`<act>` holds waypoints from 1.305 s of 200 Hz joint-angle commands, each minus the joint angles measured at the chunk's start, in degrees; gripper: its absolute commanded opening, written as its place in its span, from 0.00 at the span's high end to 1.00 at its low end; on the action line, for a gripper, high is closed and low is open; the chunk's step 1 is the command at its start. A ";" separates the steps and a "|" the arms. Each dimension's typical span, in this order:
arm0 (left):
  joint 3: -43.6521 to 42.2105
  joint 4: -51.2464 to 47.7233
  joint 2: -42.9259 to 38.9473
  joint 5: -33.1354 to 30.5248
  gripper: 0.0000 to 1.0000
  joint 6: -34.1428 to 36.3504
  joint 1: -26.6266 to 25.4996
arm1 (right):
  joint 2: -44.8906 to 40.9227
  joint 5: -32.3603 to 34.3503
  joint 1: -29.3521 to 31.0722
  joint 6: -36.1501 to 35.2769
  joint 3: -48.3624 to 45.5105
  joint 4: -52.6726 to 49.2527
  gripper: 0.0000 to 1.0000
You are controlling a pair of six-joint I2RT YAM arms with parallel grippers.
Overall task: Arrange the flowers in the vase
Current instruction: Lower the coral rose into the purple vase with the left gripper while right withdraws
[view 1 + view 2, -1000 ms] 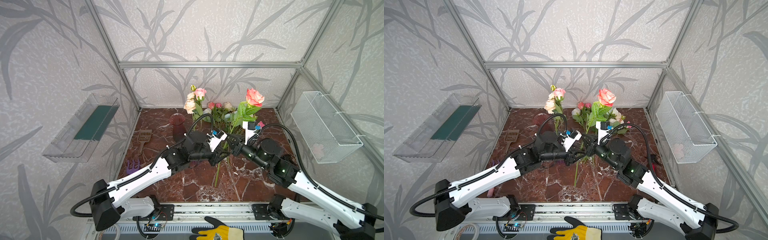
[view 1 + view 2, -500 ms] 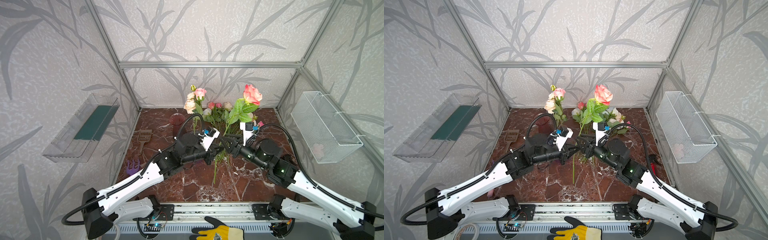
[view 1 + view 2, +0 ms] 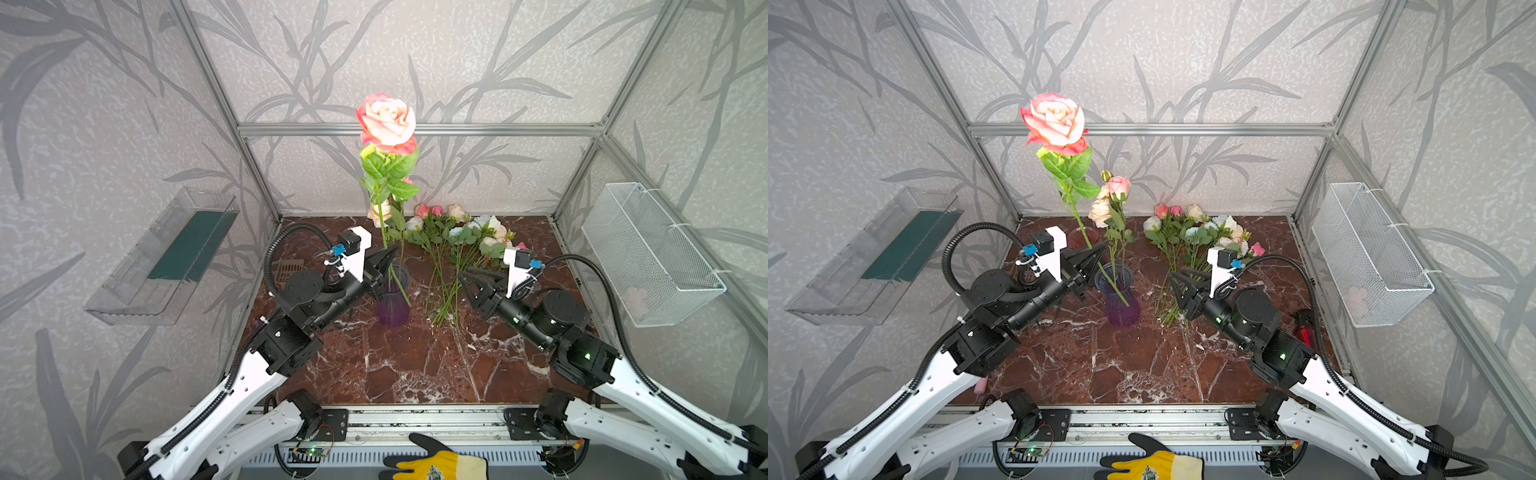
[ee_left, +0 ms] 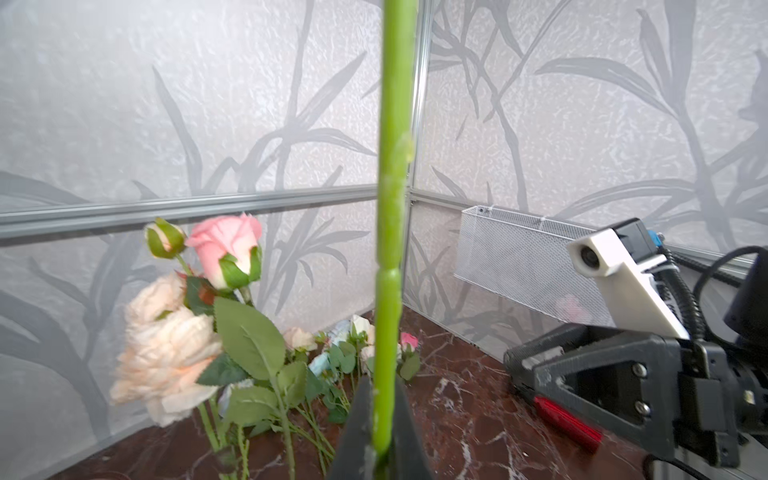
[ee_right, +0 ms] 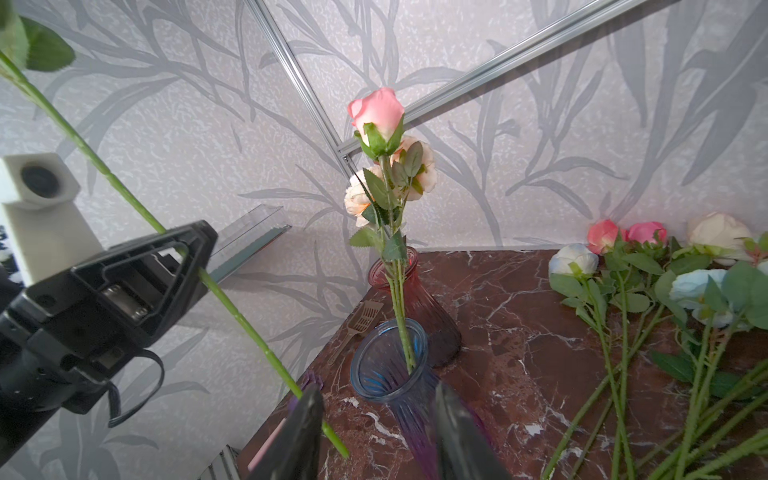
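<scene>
My left gripper needs to swing the coral rose's stem over the blue-purple vase's opening [image 3: 1115, 276] below, lower it in and let go. The stem's end is still outside the vase's opening.
My left gripper [image 3: 388, 255] [image 3: 1098, 253] [image 4: 380, 386] is shut on the green stem of a tall coral rose [image 3: 386, 122] [image 3: 1054, 122] and holds it nearly upright. The stem's lower end [image 5: 345, 455] hangs beside the blue-purple vase [image 3: 392, 303] [image 3: 1119, 299] [image 5: 390, 361], outside its mouth. A pink rose [image 3: 1117, 187] [image 5: 376, 110] and cream-peach blooms stand in that vase. Loose flowers [image 3: 453, 232] [image 3: 1196, 232] [image 5: 665, 291] lie on the table at the back right. My right gripper [image 3: 465, 282] [image 3: 1177, 282] [image 5: 377, 390] is open and empty, just right of the vase.
A red glass vase [image 5: 415, 291] [image 3: 1084, 237] stands behind the blue-purple one. A wire basket [image 3: 652, 253] hangs on the right wall and a clear tray [image 3: 166, 257] on the left. A brown slotted scoop [image 3: 289, 268] and a red-handled tool [image 3: 1304, 328] lie on the table.
My right gripper opened, let go of the coral rose's stem and drew back right. My left gripper closed on the stem and carried the rose left, upright, to the vase.
</scene>
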 commanded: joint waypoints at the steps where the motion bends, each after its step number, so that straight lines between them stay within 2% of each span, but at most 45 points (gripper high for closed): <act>1: 2.48 0.66 1.75 -7.01 1.00 6.63 0.26 | -1.03 2.55 0.01 -1.43 -1.03 0.31 0.56; 30: 2.54 2.48 4.35 -10.51 1.00 7.47 0.43 | -2.26 3.17 -0.06 -1.78 -1.96 0.16 0.56; 110: 1.33 2.98 8.57 -11.18 1.00 7.26 1.25 | -5.04 4.32 -0.17 -2.99 -2.72 -2.17 0.56; 146: -2.85 4.04 10.27 -11.77 1.00 2.17 2.17 | -4.33 4.40 -0.43 -2.88 -3.11 -2.52 0.55; 193: -5.47 0.63 12.29 -10.14 1.00 -2.06 2.75 | -2.01 2.86 -2.00 -1.77 -2.67 -2.50 0.54; 212: -6.54 -0.18 12.22 -10.18 0.88 -2.62 2.71 | -1.34 2.25 -2.57 -1.41 -2.41 -2.79 0.54; 233: -6.62 -1.94 11.68 -9.57 0.79 -2.52 2.77 | -1.12 1.86 -3.00 -0.80 -2.60 -2.95 0.54; 245: -6.68 -2.83 11.07 -9.35 0.69 -2.49 2.74 | -1.03 1.79 -3.06 -0.49 -2.83 -2.78 0.54; 261: -7.15 -3.47 9.76 -9.27 0.67 -2.73 2.76 | -0.61 1.51 -3.28 -0.31 -2.85 -2.67 0.54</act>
